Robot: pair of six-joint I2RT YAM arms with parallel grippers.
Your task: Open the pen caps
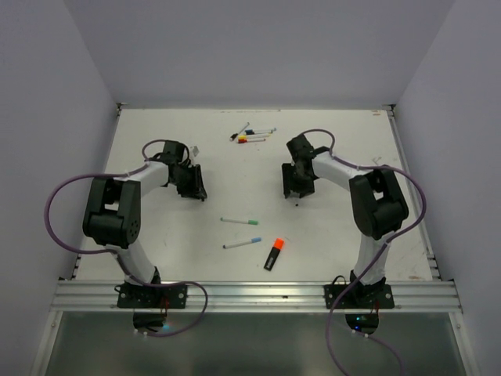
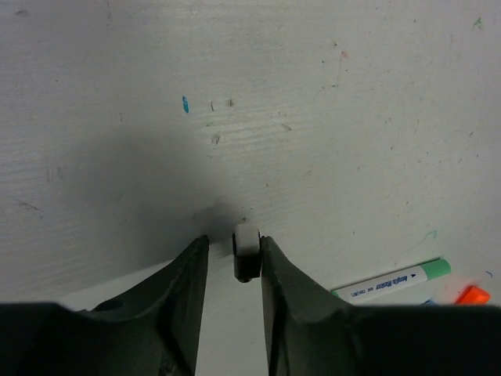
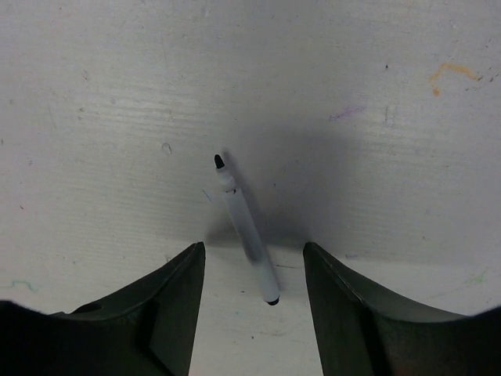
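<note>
My right gripper rises from the white pen and comes back next, then goes down onto the highlighter's black body, as the pen's tip is already bare.
In the left wrist view a small cap [image 2: 246, 252], pale on top and dark below, rests against the inner face of my left gripper's [image 2: 234, 241] right finger. The left finger stands apart from it, so the jaws are open. My right gripper [image 3: 252, 247] is open wide over an uncapped white pen [image 3: 244, 227] with a bare black tip, lying on the table between the fingers. From above, the left gripper [image 1: 192, 186] and the right gripper [image 1: 297, 186] are both low over the table. Several capped pens [image 1: 252, 135] lie at the back.
Two thin pens lie mid-table, one with a green end [image 1: 240, 221] and one with a blue end [image 1: 243, 244]. A black highlighter with an orange end [image 1: 274, 253] lies beside them. The green-ended pen [image 2: 391, 282] also shows in the left wrist view. The table [image 1: 352, 235] has raised side edges.
</note>
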